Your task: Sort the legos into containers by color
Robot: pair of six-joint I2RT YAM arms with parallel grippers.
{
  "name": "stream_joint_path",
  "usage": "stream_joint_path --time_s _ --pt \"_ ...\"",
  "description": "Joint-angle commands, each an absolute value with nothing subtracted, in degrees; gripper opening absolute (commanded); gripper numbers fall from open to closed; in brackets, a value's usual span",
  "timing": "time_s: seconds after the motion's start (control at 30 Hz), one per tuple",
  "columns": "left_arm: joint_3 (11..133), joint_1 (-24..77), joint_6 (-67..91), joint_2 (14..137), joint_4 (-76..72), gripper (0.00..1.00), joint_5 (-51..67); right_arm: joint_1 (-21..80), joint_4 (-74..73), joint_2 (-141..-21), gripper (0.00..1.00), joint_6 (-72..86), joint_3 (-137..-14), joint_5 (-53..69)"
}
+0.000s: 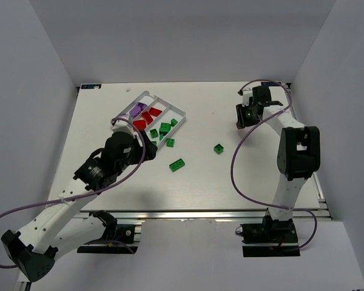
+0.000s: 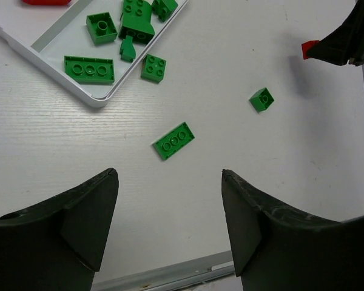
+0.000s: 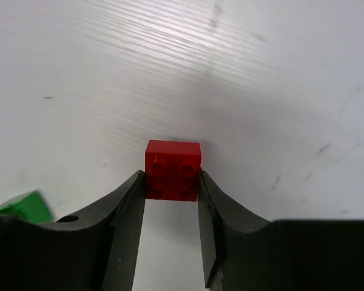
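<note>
I will swing my right gripper left in the top view, over the red legos in the tray's middle section (image 1: 150, 115), and release the red lego.
My right gripper (image 3: 171, 179) is shut on a red four-stud lego (image 3: 173, 163), held at the fingertips just above the table at the far right (image 1: 246, 115). The left wrist view also catches this red lego (image 2: 309, 48). The white tray (image 1: 183, 112) lies at the back left, its containers holding purple legos (image 1: 138, 110), red legos (image 1: 148, 118) and green legos (image 1: 164, 128). Loose green legos lie on the table: a long one (image 2: 173, 140), a small one (image 2: 261, 99) and a square one (image 2: 153, 67) against the tray's rim (image 2: 97, 100). My left gripper (image 2: 168, 176) hangs open and holds nothing, near the tray's front corner.
The small green lego (image 3: 23, 206) shows at the lower left of the right wrist view. A metal rail (image 1: 200, 213) runs along the table's near edge. White walls close in the table on three sides.
</note>
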State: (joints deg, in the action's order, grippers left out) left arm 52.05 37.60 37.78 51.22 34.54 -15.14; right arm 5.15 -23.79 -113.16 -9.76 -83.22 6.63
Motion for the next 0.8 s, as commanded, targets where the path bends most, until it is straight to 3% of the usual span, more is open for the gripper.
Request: stream_joint_path --time_s 0.0,0.37,0.57,0.77 --pt "52.8 37.6 38.8 49.3 34.6 0.79 -17.3 9.9 -21.4 -106.0 0.00 -17.8 -85.6 17.0" --pt "54.4 37.6 41.2 44.0 38.1 0.80 -22.5 27.3 -21.7 -111.3 0.00 -22.1 -101.1 32.8" --pt "54.1 37.6 43.8 39.2 40.5 0.80 -25.1 33.2 -19.4 -124.1 0.00 -15.0 -118.7 33.8" --pt "54.3 37.6 45.4 36.5 43.6 0.82 -28.5 38.0 -8.1 -131.1 0.00 -7.7 -122.8 28.5"
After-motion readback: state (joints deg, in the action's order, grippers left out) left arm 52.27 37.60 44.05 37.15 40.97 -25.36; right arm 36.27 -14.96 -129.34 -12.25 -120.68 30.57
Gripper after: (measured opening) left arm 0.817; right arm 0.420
